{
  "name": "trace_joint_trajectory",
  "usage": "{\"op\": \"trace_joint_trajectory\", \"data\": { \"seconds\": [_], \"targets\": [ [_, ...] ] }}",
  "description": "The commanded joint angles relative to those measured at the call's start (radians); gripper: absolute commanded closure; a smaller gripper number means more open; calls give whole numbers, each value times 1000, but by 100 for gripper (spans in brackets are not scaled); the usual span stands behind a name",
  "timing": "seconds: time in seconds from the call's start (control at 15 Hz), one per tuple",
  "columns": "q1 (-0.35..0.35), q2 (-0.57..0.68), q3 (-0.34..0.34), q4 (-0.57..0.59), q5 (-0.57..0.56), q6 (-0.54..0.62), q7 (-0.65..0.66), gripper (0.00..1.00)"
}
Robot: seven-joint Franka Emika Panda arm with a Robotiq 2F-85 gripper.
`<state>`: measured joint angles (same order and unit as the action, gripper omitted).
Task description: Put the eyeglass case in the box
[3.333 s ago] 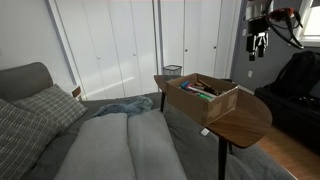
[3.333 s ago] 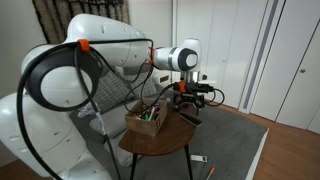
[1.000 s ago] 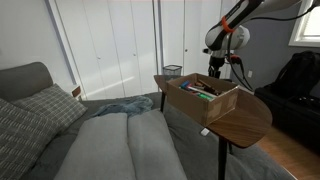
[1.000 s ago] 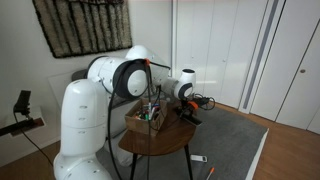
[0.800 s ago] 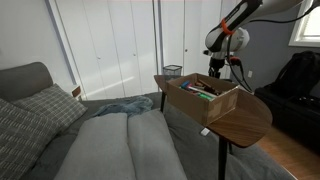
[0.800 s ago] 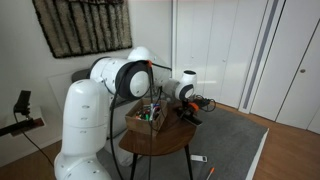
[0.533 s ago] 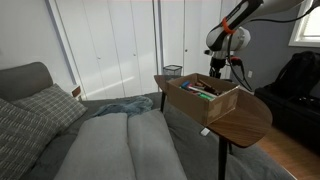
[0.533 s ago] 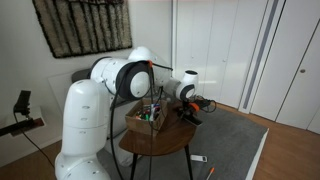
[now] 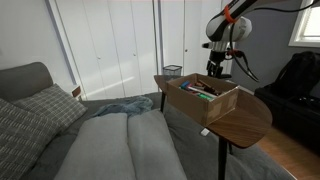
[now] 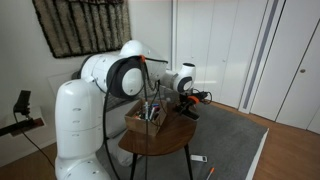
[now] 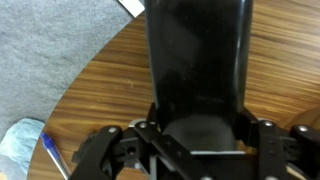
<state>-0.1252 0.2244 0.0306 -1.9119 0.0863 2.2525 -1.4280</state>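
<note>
My gripper should lift the case, then move it across and down onto the small items in the open box (image 9: 201, 96) to let go of it.
The black eyeglass case (image 11: 198, 55) fills the middle of the wrist view, and my gripper (image 11: 198, 132) is shut on its near end, one finger on each side. Below it lies the round wooden tabletop (image 11: 95, 95). In both exterior views the gripper (image 9: 218, 64) (image 10: 187, 102) hangs a little above the table, just beyond the far end of the brown cardboard box (image 9: 201, 96) (image 10: 147, 119). The box holds several small items. The case itself is only a small dark shape under the gripper in those views.
A small dark mesh bin (image 9: 172, 71) stands at the table's far edge. A grey bed with pillows (image 9: 60, 130) lies beside the table. Grey carpet (image 11: 45, 40) surrounds it, with an orange pen (image 11: 55, 155) on the floor. White closet doors stand behind.
The jaws have closed on the eyeglass case after the arm came down towards the tabletop.
</note>
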Motion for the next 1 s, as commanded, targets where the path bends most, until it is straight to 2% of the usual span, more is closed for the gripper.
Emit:
{"op": "trace_joint_trajectory", "data": {
  "seconds": [0.0,0.4,0.6,0.73,0.93],
  "targets": [
    [21,-179,8,-78,-40,-53,-121,53],
    [163,-297,65,-94,-11,-160,-249,53],
    [239,-294,101,-86,14,-160,-315,53],
    [270,-283,112,-87,45,-151,-343,53],
    [278,-276,106,-109,83,-155,-343,53]
  ]
}}
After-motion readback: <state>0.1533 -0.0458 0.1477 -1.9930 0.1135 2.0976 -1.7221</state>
